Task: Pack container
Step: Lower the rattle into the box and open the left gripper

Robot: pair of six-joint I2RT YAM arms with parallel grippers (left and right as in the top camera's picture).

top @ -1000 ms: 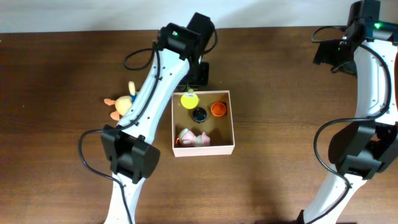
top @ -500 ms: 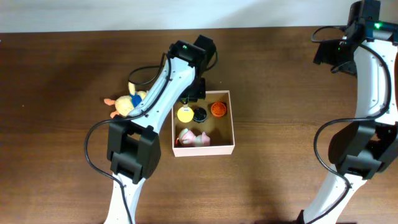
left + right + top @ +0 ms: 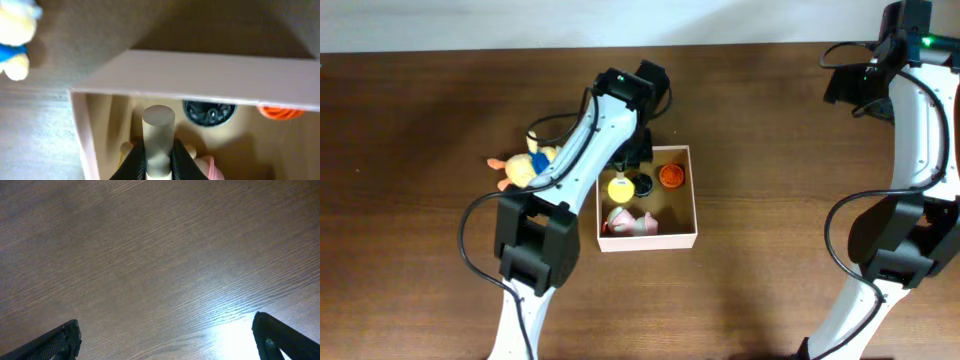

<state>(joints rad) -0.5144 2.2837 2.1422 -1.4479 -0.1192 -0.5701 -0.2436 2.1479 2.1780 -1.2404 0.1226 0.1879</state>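
The left gripper will next go down toward the part of the bottom along the box's side [image 3: 606, 188] [image 3: 129, 111] by the pink-and-white plush toy and free the yellow toy's stem, as the black piece leaves room there.
The container [image 3: 694, 205] is a square white-walled cardboard box with a tan inside, at the table's middle. In it lie a black round piece [image 3: 641, 184], an orange round piece [image 3: 670, 176] and a pink-and-white toy [image 3: 630, 222]. My left gripper [image 3: 159, 161] is shut on the pale stem [image 3: 159, 131] of a yellow round toy [image 3: 618, 187] and holds it inside the box's far-left corner. The box wall [image 3: 210, 75] and the black piece [image 3: 209, 112] also show in the left wrist view. My right gripper [image 3: 167, 340] is open and empty over bare wood at the far right.
A yellow-and-orange plush toy [image 3: 520, 166] lies on the table left of the box, partly under my left arm; its pale and blue part [image 3: 15, 40] shows in the left wrist view. The right arm [image 3: 910, 120] stands along the right edge.
My left gripper has carried the yellow toy from above the box's far wall down and forward into the box's far-left part. The right arm has not moved.
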